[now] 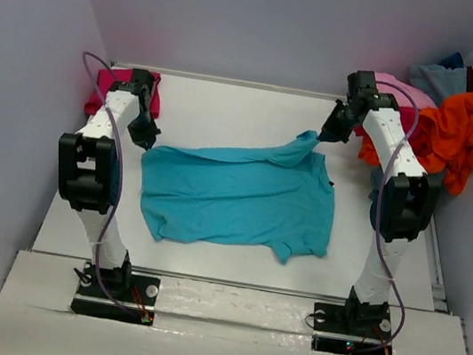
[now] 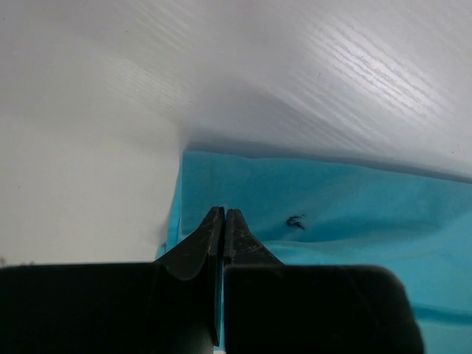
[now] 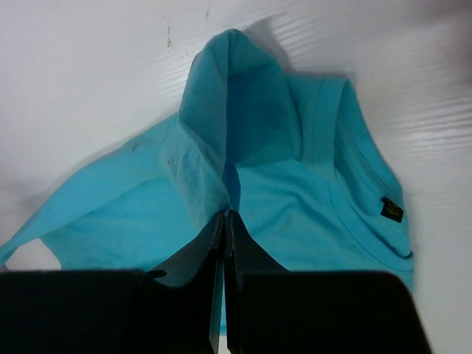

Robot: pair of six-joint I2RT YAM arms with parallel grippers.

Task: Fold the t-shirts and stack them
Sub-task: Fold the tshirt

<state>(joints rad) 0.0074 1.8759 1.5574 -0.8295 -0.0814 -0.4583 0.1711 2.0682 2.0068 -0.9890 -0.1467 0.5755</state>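
Observation:
Next, my left gripper draws back over the turquoise shirt's body point(image 1: 158, 174), which lies flat behind it toward the base, and releases the shirt's held edge.
A bright turquoise t-shirt point(image 1: 242, 196) lies spread across the middle of the table. My right gripper point(image 1: 319, 137) is shut on its far right corner and holds that corner up in a peak. In the right wrist view the cloth point(image 3: 221, 125) rises in a fold straight into the closed fingertips point(image 3: 224, 212). My left gripper point(image 1: 144, 140) is shut at the shirt's far left corner. In the left wrist view its closed tips point(image 2: 223, 212) sit just inside the cloth's edge point(image 2: 354, 206), with turquoise on both sides. A magenta-pink t-shirt point(image 1: 109, 85) lies behind the left arm.
A heap of t-shirts sits at the far right against the wall: orange point(image 1: 464, 133), light pink point(image 1: 405, 90) and dusty blue point(image 1: 437, 79). Grey walls close in the left, back and right sides. A neck label point(image 3: 391, 211) shows on the turquoise shirt.

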